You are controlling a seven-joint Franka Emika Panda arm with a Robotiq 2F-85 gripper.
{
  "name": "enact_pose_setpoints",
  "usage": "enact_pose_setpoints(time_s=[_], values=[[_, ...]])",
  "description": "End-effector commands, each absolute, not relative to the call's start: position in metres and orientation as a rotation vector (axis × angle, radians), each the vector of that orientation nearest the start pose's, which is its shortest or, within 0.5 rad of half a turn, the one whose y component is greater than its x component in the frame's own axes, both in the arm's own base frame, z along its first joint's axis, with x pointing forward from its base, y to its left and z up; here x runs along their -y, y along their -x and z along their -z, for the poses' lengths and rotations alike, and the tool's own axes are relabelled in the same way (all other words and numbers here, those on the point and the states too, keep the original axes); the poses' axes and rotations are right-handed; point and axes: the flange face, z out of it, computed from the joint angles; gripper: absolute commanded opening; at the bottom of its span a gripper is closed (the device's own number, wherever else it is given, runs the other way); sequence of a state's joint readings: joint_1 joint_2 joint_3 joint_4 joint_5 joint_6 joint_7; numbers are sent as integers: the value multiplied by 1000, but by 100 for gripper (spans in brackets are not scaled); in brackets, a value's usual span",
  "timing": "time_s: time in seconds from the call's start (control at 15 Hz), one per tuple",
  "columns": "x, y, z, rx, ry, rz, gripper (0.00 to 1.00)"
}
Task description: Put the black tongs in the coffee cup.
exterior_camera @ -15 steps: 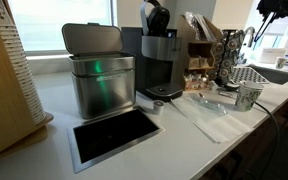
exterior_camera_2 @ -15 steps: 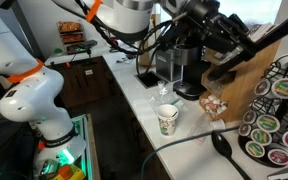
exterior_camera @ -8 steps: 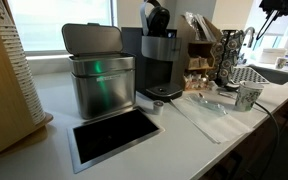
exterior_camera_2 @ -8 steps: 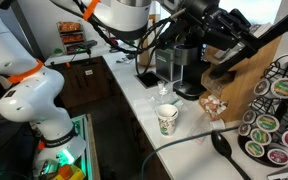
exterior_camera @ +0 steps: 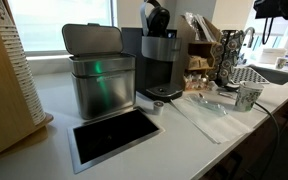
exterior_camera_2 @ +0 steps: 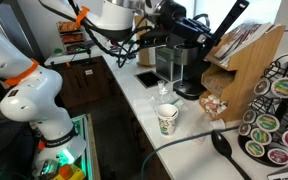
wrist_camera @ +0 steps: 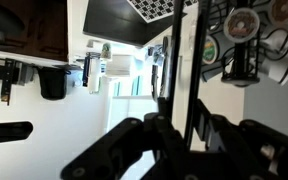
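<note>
The coffee cup is on the counter below my gripper. My gripper should next move down to the coffee cup's opening [exterior_camera_2: 168,109] and let go of the black tongs [exterior_camera_2: 231,17] inside it.
The coffee cup [exterior_camera: 248,96], small, pale and patterned, stands upright on the white counter; it also shows in an exterior view [exterior_camera_2: 167,119]. My gripper [exterior_camera_2: 204,36] is high above the counter, well above the cup, near the coffee machine's top. It is shut on the black tongs [exterior_camera_2: 231,17], which stick out up and away from it. In the wrist view the tongs [wrist_camera: 195,60] run as a thin black bar straight out from between my dark jaws [wrist_camera: 184,128]. In an exterior view only part of my gripper [exterior_camera: 275,8] shows at the top edge.
A coffee machine [exterior_camera: 159,55] stands at the counter's back beside a metal bin [exterior_camera: 98,75]. A wooden organiser [exterior_camera_2: 246,58] and a pod rack [exterior_camera_2: 274,118] stand next to the cup. A black spoon-like utensil [exterior_camera_2: 222,143] lies on the counter. A sink [exterior_camera: 269,73] lies beyond the cup.
My gripper with the tongs has risen and swung away from the wooden organiser toward the coffee machine. The cup has not moved.
</note>
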State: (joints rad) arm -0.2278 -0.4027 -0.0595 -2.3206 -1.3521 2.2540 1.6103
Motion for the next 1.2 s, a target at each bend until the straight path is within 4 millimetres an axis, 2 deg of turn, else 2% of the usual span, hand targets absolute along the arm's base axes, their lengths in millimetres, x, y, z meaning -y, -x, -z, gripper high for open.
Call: enact_pose_setpoints(time_s=[0.0,0.2,0.33,0.6,0.87,1.13], values=[[117,-403,-495,1134,-1927,-1069,7],[100,-393,-446,1167,-1942,-1105,7],[92,-387,-428,1177,-1920,-1146,7],[99,-386,-429,1123,-1818,-1309,7],[91,-395,-410,1036,-1833,-1380,7],[95,-390,-387,996,-1848,-1362,7]])
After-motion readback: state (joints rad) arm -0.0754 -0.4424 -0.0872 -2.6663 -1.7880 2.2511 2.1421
